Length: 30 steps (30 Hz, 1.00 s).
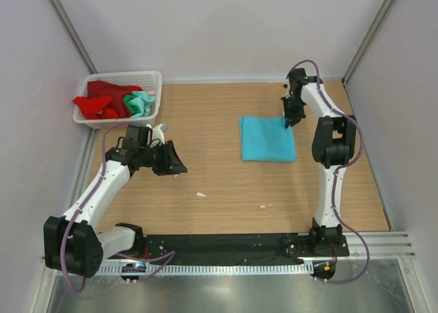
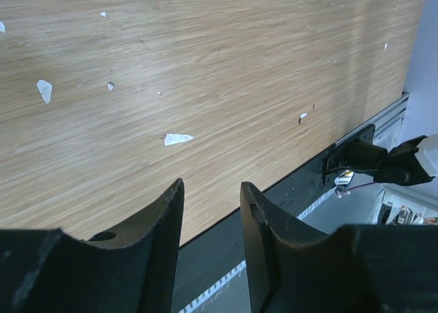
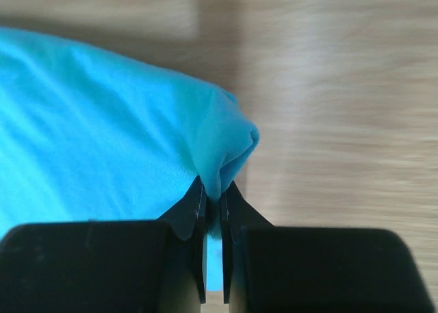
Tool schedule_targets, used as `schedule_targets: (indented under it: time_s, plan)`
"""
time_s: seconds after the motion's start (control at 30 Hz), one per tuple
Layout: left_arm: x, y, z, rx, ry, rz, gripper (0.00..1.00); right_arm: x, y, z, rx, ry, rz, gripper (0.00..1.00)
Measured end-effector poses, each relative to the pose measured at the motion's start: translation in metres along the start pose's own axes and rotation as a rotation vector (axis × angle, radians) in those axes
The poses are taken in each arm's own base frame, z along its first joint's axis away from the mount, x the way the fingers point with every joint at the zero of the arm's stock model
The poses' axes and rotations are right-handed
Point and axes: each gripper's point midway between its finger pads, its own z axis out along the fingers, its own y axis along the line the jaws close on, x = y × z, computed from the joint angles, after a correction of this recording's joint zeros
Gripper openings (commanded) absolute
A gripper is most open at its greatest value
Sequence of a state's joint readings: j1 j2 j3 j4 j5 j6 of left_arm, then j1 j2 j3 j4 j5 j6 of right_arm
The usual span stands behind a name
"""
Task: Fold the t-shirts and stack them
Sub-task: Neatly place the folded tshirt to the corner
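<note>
The t-shirt lies folded. The right gripper drags it outward and to the right in the top view next and releases it at the table's bare far corner.
A sky-blue t-shirt (image 1: 267, 139) lies folded into a rectangle on the table's right half. My right gripper (image 1: 289, 122) sits at its far right corner, shut on a pinch of the blue cloth (image 3: 222, 152), which bunches up between the fingers. My left gripper (image 1: 179, 164) hovers over bare wood at the left, open, with nothing between its fingers (image 2: 171, 210). A red t-shirt (image 1: 102, 102) and a mint green t-shirt (image 1: 140, 103) lie crumpled in the basket.
The white mesh basket (image 1: 155, 80) stands at the far left corner. Small white scraps (image 1: 201, 194) lie on the wooden table (image 1: 219, 190). Grey walls close in on both sides. A black rail (image 1: 226, 246) runs along the near edge.
</note>
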<state>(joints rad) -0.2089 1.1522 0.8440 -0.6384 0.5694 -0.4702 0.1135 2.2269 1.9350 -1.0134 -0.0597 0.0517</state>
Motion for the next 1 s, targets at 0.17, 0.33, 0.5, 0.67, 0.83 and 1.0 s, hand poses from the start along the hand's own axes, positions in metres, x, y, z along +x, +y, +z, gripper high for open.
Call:
schedule_targets:
  time_s: [0.17,0.33,0.5,0.67,0.83,1.0]
  plan:
    - [0.001,0.004,0.004,-0.008,0.018,-0.005,0.40,-0.046,-0.082,0.010,0.201,-0.058,0.005,0.01]
    - [0.005,0.016,0.017,-0.036,0.072,-0.041,0.39,-0.090,-0.152,0.007,0.376,-0.172,0.002,0.01]
    - [0.007,0.027,0.030,-0.069,0.125,-0.074,0.39,-0.116,-0.194,0.005,0.455,-0.289,0.068,0.01]
    - [-0.001,0.030,0.038,-0.078,0.145,-0.072,0.38,-0.140,-0.215,0.010,0.480,-0.408,0.154,0.01]
    - [-0.011,0.032,0.045,-0.086,0.158,-0.073,0.37,-0.152,-0.233,0.025,0.502,-0.473,0.225,0.01]
    - [-0.009,0.037,0.051,-0.096,0.180,-0.087,0.37,-0.155,-0.249,0.034,0.516,-0.506,0.279,0.01]
